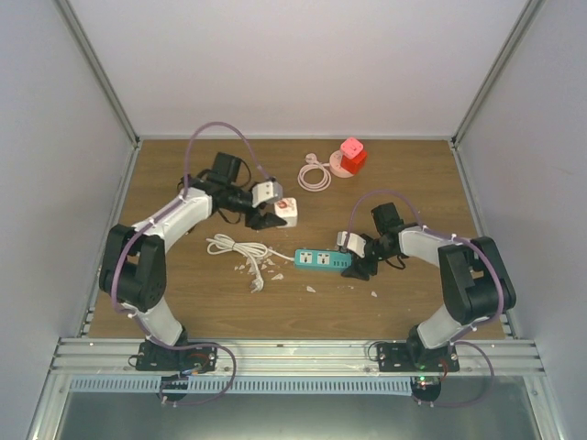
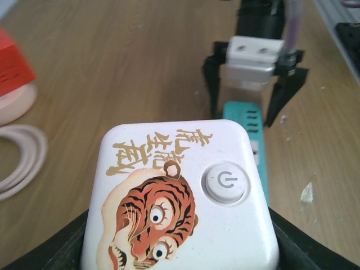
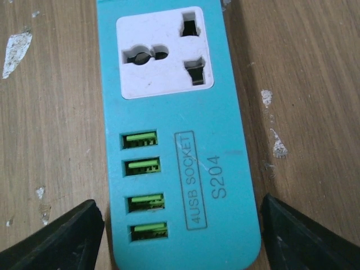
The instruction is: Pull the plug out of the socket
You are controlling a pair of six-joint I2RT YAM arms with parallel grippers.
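I should move my left gripper left in the top view and down next, to let go of the plug on the tabletop by the wall (image 1: 156, 194), because its socket is empty.
A white cube plug (image 2: 180, 197) with a tiger picture and a power button sits between my left gripper's (image 2: 180, 250) black fingers, which press on its two sides. In the top view the plug (image 1: 287, 212) is held apart from the teal power strip (image 1: 323, 260), up and to its left. My right gripper (image 3: 183, 236) is open around the strip's near end, one finger at each side. The strip's white socket (image 3: 163, 53) is empty, with the green USB ports (image 3: 143, 185) below it. The right gripper also shows in the left wrist view (image 2: 253, 107).
A coiled white cable (image 1: 240, 249) lies left of the strip. A pink coiled cable (image 1: 315, 173) and a red cube on a pink base (image 1: 351, 156) lie at the back. White flecks dot the wooden table (image 1: 413, 183). Grey walls enclose three sides.
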